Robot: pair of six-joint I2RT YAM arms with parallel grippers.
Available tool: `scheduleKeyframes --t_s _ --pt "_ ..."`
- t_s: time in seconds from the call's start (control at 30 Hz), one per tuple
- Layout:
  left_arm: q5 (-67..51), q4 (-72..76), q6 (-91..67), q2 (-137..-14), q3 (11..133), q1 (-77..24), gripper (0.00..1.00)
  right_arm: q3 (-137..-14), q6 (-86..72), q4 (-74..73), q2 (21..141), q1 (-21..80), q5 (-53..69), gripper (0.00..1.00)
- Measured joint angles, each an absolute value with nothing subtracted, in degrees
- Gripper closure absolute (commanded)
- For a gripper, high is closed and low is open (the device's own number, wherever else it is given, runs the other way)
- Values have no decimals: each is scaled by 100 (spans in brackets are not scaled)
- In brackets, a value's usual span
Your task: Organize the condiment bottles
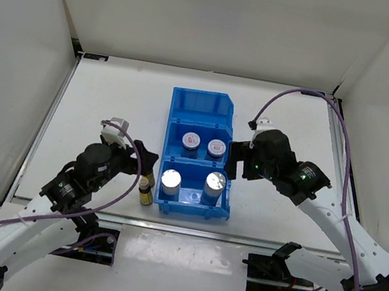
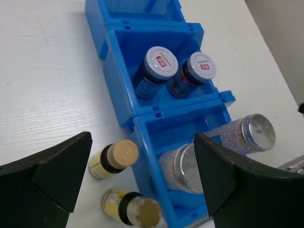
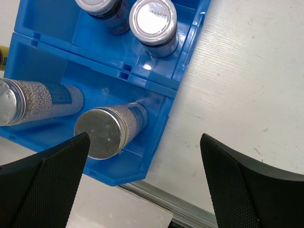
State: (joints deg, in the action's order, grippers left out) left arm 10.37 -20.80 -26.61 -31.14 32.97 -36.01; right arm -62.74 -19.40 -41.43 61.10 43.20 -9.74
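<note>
The near bottle, still outside the bin (image 1: 209, 107), stands below and back, so my left gripper moves down and back to it next and closes on its gold cap (image 1: 144, 182).
The blue bin (image 1: 209, 107) holds two silver-topped cylinders (image 1: 172, 181) (image 1: 215, 183) in its near compartment and two white-lidded jars (image 1: 192, 141) (image 1: 216, 148) in the middle one. Its far compartment holds nothing. Two small gold-capped bottles (image 1: 145, 195) (image 1: 144, 181) stand on the table against the bin's left side; the left wrist view shows them too (image 2: 116, 156) (image 2: 135, 211). My left gripper (image 1: 140, 162) is open and empty above them. My right gripper (image 1: 235, 160) is open and empty at the bin's right edge; the right wrist view shows a cylinder (image 3: 102, 133) below it.
A metal rail (image 1: 165, 227) runs along the table's near edge just in front of the bin. White walls enclose the table at the left, back and right. Purple cables loop from both arms.
</note>
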Motion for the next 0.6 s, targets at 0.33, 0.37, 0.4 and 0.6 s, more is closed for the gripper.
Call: scheduleKeyframes --t_s 0.33,0.37,0.4,0.6 --pt "1747 -2766 -2915 -2941 3468 -4342 1 -6034 -1881 -4029 6165 4320 -1087 0" --pt "1719 -2845 -2912 -2954 3470 -4353 1 -6005 -1879 -4032 6165 4320 -1098 0" --pt "1678 -2921 -2902 -2958 3474 -4362 1 -5972 -1879 -4034 6167 4320 -1105 0" --pt "1380 -3376 -2873 -2891 3535 -4364 1 -5902 -1879 -4038 6311 4320 -1170 0"
